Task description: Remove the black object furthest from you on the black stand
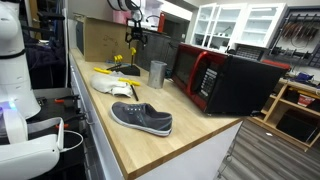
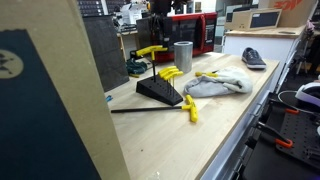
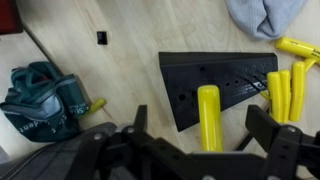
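Note:
The raised yellow handle (image 3: 209,119) lines up between my open fingers but is still below them. My gripper moves straight down onto this handle next and closes.
The black stand (image 3: 215,80) is a low perforated wedge on the wooden counter; it also shows in an exterior view (image 2: 160,92). Several yellow-handled black tools sit at its one end (image 3: 285,90). One yellow handle (image 3: 208,115) (image 2: 150,51) is nearer the wrist camera and looks bigger; in an exterior view it shows raised above the stand. My gripper (image 3: 200,118) is over the stand with a finger on each side of this handle. A gap shows on both sides, so the gripper is open. It hangs at the counter's far end (image 1: 133,40).
A grey cloth (image 3: 265,15) lies beyond the stand, a teal pouch (image 3: 40,95) beside it. One long yellow-handled tool (image 2: 185,108) lies on the counter in front of the stand. A metal cup (image 1: 157,73), red microwave (image 1: 225,80) and dark grey sneaker (image 1: 142,117) stand further along.

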You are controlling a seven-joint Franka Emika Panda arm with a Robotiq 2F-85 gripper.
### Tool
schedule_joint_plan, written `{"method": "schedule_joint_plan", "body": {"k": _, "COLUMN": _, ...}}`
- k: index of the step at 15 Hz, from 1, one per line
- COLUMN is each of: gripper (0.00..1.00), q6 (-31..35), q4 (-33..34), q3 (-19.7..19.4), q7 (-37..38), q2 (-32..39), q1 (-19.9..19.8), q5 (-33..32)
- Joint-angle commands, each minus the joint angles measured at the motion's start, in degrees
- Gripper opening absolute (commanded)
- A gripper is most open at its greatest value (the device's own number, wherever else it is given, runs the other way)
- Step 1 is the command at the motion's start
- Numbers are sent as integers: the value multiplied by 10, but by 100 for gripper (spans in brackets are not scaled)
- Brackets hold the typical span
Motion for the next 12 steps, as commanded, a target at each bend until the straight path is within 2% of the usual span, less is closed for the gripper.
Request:
{"method": "schedule_joint_plan", "body": {"k": 1, "gripper": 100, "q6": -25, "q4": 63, "q3": 12, "q7": -15, "q2": 45, "q1": 4, "q5": -27}}
{"method": "schedule_joint_plan", "body": {"k": 4, "gripper": 100, "q6": -32, "q4": 83, "q3": 20, "q7": -18, "q2": 66, "q1": 8, "q5": -42}}
{"method": "schedule_joint_plan", "body": {"k": 5, "gripper": 78, "q6": -34, "q4": 87, "q3": 23, "q7": -19, "q2": 72, "q1": 9, "q5": -46}}
{"method": "schedule_joint_plan", "body": {"k": 6, "gripper": 74, "q6": -39, "q4": 91, "q3": 26, "q7": -21, "q2": 76, "q1": 9, "q5": -45}}
{"method": "schedule_joint_plan", "body": {"k": 12, "gripper": 27, "q6": -51, "q4": 91, "q3": 29, "q7": -27, "q2": 84, "q1": 9, "q5": -58}}
